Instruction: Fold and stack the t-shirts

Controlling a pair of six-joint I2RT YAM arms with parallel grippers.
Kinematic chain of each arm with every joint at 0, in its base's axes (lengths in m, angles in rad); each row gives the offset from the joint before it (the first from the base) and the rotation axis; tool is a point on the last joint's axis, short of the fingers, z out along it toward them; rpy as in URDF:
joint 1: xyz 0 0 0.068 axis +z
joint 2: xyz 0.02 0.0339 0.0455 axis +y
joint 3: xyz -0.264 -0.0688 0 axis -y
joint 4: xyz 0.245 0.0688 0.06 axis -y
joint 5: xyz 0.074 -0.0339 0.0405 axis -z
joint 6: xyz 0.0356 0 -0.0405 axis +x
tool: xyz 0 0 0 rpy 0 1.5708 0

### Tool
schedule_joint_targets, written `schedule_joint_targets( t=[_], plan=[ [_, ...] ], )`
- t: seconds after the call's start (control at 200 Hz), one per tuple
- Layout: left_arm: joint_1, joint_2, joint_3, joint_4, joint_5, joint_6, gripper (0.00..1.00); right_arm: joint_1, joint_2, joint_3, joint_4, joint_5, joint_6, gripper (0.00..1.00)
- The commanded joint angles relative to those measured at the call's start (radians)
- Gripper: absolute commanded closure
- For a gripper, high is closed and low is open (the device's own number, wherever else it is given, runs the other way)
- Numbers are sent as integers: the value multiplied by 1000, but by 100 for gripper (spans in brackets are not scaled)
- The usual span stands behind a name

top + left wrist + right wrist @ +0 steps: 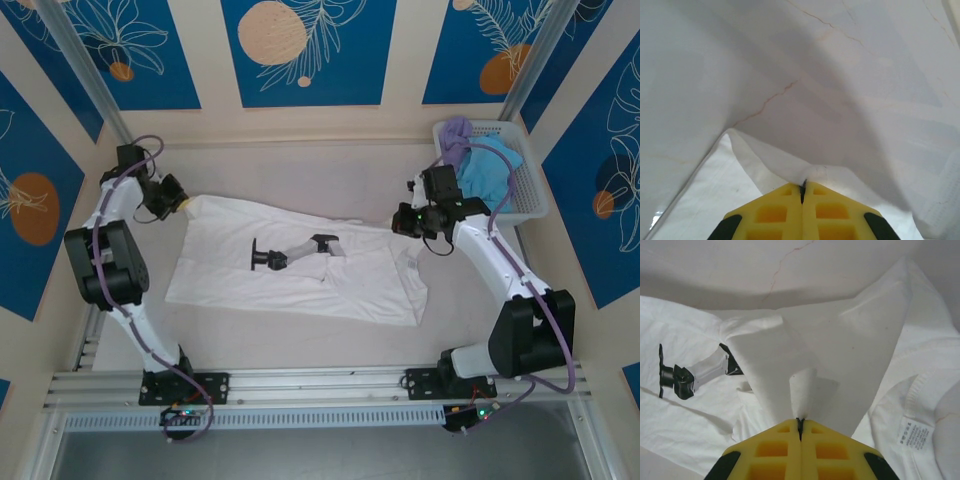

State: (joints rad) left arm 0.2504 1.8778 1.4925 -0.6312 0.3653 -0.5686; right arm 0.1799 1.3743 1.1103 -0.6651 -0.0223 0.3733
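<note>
The shirt's edge goes back and down with my right gripper next, and this lays the lifted fold flat.
A large white t-shirt (300, 270) lies spread across the middle of the table, with a dark chest mark (290, 255). My left gripper (183, 205) is shut on the shirt's far left corner, and its yellow fingers pinch white cloth (802, 186). My right gripper (400, 222) is shut on the shirt's right edge, where a lifted fold (800, 422) runs up from the closed tips. The chest mark (690, 375) lies to the left of that fold and the neck label (912, 432) to the right. A light blue t-shirt (492, 172) and a lavender one (458, 130) sit bunched in the basket.
A white lattice basket (528, 190) stands at the back right corner, just behind the right arm. Walls close the table in at the back and both sides. An aluminium rail (320, 385) carrying the arm bases runs along the near edge.
</note>
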Motion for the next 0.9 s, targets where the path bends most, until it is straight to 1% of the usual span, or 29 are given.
schedule_joint_targets(
  t=[0.0,0.165,0.4,0.6,0.635,0.68,0.765,0.78,0.825,0.86,0.895],
  plan=[
    [48,-74,-83,97,-23,1,100,-7,-47,-45,-33,-31,-22,100],
    [73,-131,-184,153,-38,-17,100,-11,-87,-111,-41,-27,-19,100],
    [77,-157,-267,154,-61,-14,100,-15,-148,-209,-41,-21,-10,100],
    [75,-178,-325,177,-20,-35,100,-27,-183,-260,-37,-21,4,100],
    [74,-188,-333,173,-27,-37,98,-28,-191,-268,-37,-21,7,100],
    [74,-204,-348,164,-51,-42,92,-30,-200,-278,-40,-21,12,100],
    [76,-240,-366,132,-133,-61,90,-30,-220,-299,-45,-23,23,100],
    [75,-246,-367,128,-147,-64,87,-31,-224,-304,-46,-23,26,100],
    [77,-261,-368,108,-193,-81,74,-30,-236,-314,-48,-23,33,100],
    [77,-272,-362,83,-230,-95,74,-29,-245,-320,-50,-21,38,100],
    [76,-282,-354,59,-268,-109,74,-27,-253,-322,-54,-12,45,95]
  ],
)
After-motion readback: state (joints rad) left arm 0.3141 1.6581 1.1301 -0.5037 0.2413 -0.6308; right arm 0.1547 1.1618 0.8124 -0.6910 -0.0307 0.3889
